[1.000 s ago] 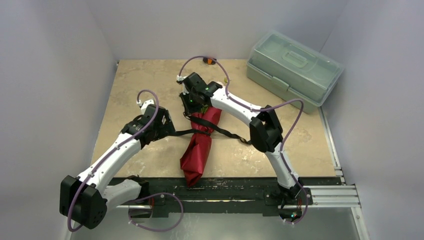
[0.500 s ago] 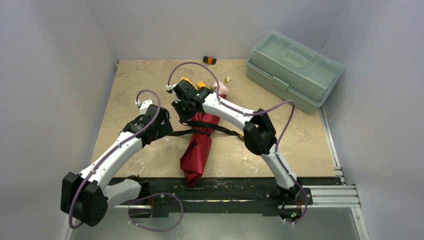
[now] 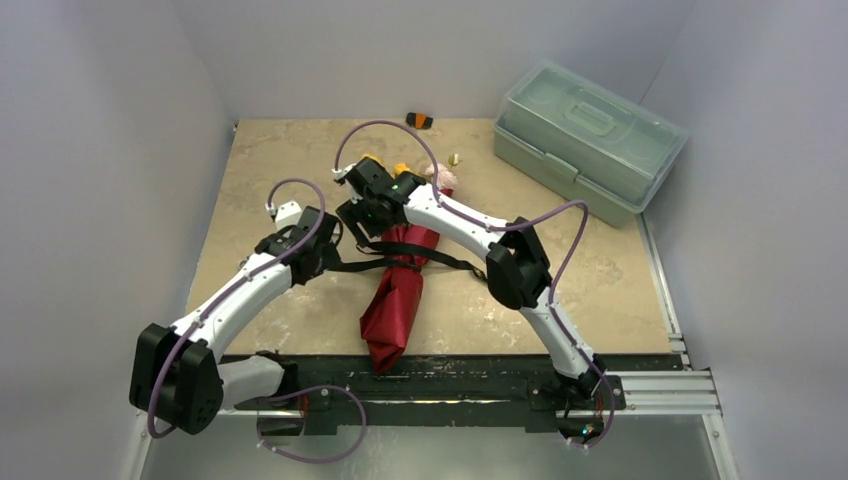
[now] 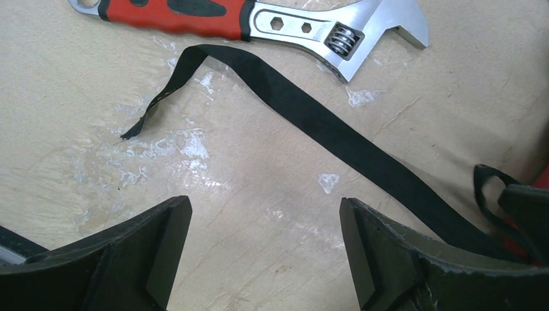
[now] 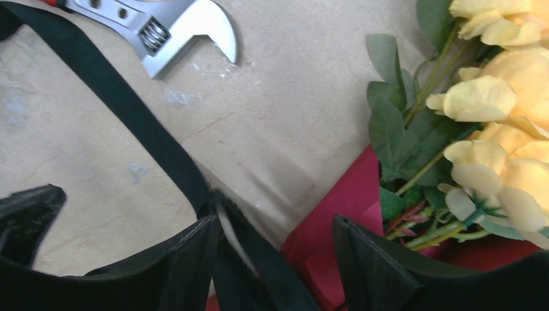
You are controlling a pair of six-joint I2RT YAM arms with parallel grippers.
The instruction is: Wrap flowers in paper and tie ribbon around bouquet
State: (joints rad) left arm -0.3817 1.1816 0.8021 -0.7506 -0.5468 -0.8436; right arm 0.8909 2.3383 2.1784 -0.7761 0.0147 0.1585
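Observation:
The left gripper's fingers are empty, so next it will move down toward the wrench, onto the ribbon tail near the ribbon's bend.
The bouquet [image 3: 395,300] lies mid-table, a dark red paper [image 5: 336,220] cone with its tip toward the near edge. Yellow flowers [image 5: 492,103] and green leaves stick out of its far end [image 3: 440,177]. The black ribbon [image 3: 455,263] crosses the cone, and its frayed left tail [image 4: 311,110] trails over the table. My right gripper [image 5: 275,259] stands open over the ribbon's knot and the paper's edge, ribbon strands resting against its left finger [image 5: 188,259]. My left gripper [image 4: 262,243] hangs open over bare table just left of the ribbon tail, with nothing between its fingers.
A red-handled adjustable wrench [image 4: 259,19] lies beyond the ribbon tail, close to both grippers. A clear plastic toolbox [image 3: 585,135] stands at the back right. A small orange-and-black object [image 3: 419,121] sits near the back wall.
My right gripper shifted slightly at the ribbon, then opened. The left arm shifted slightly away from the bouquet. The bouquet stayed put.

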